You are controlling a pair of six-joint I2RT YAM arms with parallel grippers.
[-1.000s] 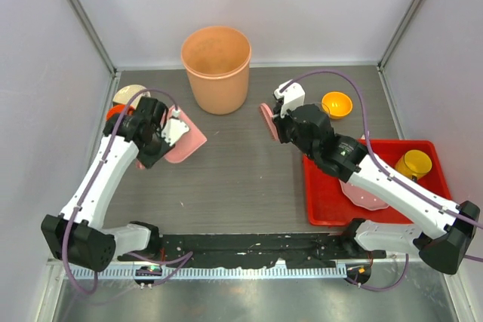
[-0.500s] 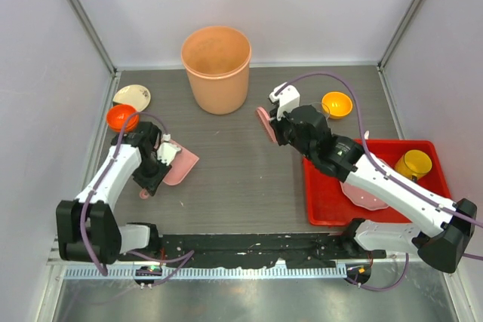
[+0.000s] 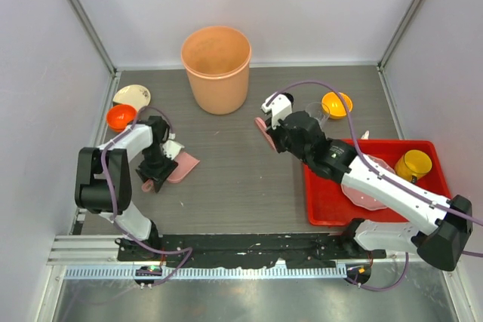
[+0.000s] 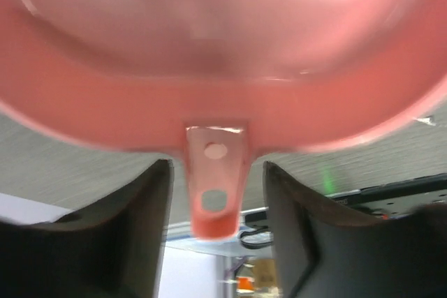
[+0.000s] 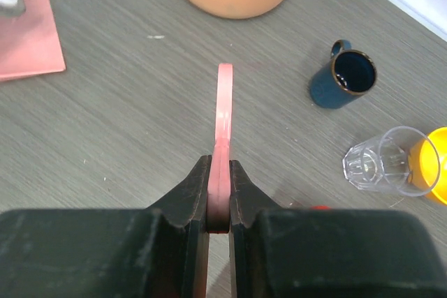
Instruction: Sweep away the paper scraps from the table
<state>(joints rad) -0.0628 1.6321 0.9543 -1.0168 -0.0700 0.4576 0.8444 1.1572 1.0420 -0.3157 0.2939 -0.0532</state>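
I should next move the brush in my right gripper back and down to the clear tabletop between the dustpan (image 3: 181, 164) and the red tray, to let go of it there.
A few tiny white paper scraps show on the table. The table (image 3: 241, 179) is dark grey wood-grain. A pink dustpan (image 3: 181, 164) lies on it at the left and also shows in the right wrist view (image 5: 28, 33). My left gripper (image 3: 155, 175) is open. In the left wrist view (image 4: 216, 172) its jaws stand either side of the dustpan's handle (image 4: 215, 193), with a gap on each side. My right gripper (image 3: 275, 135) is shut on a thin pink brush, held on edge over the table's middle, right of the bin.
A tall orange bin (image 3: 216, 65) stands at the back. An orange bowl (image 3: 121, 117) and a cream dish (image 3: 132, 96) sit far left. A blue mug (image 5: 346, 78), a clear glass (image 3: 317, 113) and a yellow bowl (image 3: 336, 103) stand beyond the right gripper. A red tray (image 3: 324, 209) holds a yellow cup (image 3: 413, 164).
My left arm has drawn back toward the near left and brought the dustpan down onto the table; its jaws now stand apart from the handle. My right gripper has shifted slightly left.
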